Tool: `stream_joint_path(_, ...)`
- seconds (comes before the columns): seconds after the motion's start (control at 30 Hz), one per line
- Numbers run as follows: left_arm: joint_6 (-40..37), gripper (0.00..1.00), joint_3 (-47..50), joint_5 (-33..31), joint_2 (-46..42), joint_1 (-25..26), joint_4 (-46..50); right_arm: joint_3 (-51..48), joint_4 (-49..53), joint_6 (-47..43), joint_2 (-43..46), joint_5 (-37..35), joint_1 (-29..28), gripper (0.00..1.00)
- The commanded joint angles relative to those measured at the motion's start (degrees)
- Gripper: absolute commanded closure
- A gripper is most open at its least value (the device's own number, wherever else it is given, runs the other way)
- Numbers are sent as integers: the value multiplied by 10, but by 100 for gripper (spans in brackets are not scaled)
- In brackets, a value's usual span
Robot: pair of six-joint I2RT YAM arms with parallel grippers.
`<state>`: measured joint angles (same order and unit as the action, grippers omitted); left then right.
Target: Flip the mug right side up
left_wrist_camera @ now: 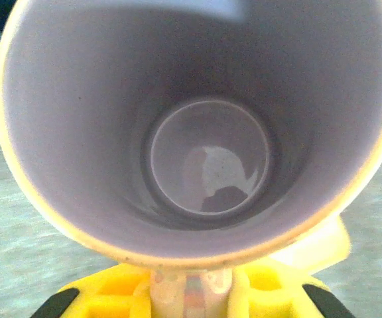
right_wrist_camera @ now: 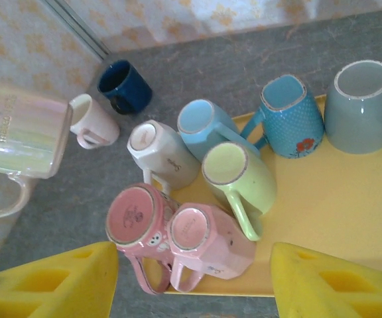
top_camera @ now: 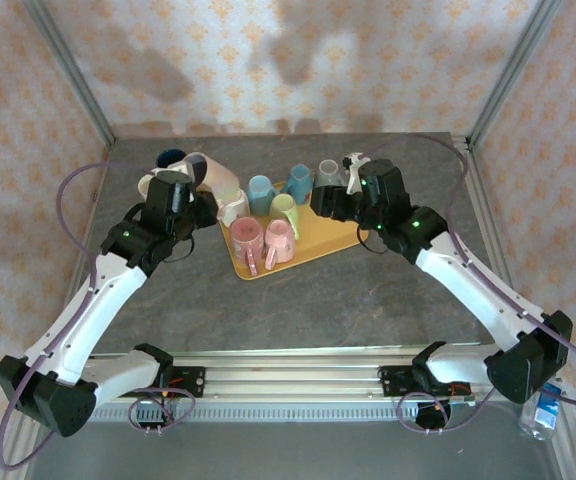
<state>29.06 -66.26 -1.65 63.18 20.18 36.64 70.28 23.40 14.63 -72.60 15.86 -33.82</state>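
Note:
My left gripper will next lower the tipped mug away from the tray (top_camera: 323,245), tilt it upright and let go of it. The bare tabletop by the side (top_camera: 119,205) is below.
A pearly cream mug (top_camera: 216,178) hangs tipped on its side above the table, left of the tray. My left gripper (top_camera: 193,197) is shut on its handle. In the left wrist view the mug (left_wrist_camera: 204,99) has its mouth turned to the camera, and the handle (left_wrist_camera: 191,288) sits clamped between my yellow fingers (left_wrist_camera: 105,295). The right wrist view shows the same mug (right_wrist_camera: 18,136) at its left edge, off the table. My right gripper (top_camera: 325,203) hovers open over the yellow tray (top_camera: 323,245) with nothing between its fingers (right_wrist_camera: 58,281).
On the tray, two pink mugs (right_wrist_camera: 138,222) (right_wrist_camera: 214,238), a green one (right_wrist_camera: 237,175), a light blue one (right_wrist_camera: 207,129) and a white one (right_wrist_camera: 161,152) stand bottom up. A teal mug (right_wrist_camera: 290,112) and a grey-blue mug (right_wrist_camera: 363,106) stand bottom up too. A navy mug (right_wrist_camera: 125,86) and a small white mug (right_wrist_camera: 93,120) sit off the tray.

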Motion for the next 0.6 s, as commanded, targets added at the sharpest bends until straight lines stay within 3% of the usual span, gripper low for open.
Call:
stream_joint_path(0.0, -59, 100, -43, -155, 1, -3, 36, 25, 26, -32, -19, -4, -2, 38)
stream_joint_path(0.2, -65, 100, -16, -274, 10, -26, 58, 47, 42, -45, -57, 26, -2, 38)
stream_joint_path(0.43, -70, 100, 35, -309, 26, -102, 25, 60, 48, -52, -76, 49, -2, 38)
stream_joint_path(0.57, -77, 100, 71, -289, 40, -145, -25, 62, 49, -55, -81, 47, -2, 38)
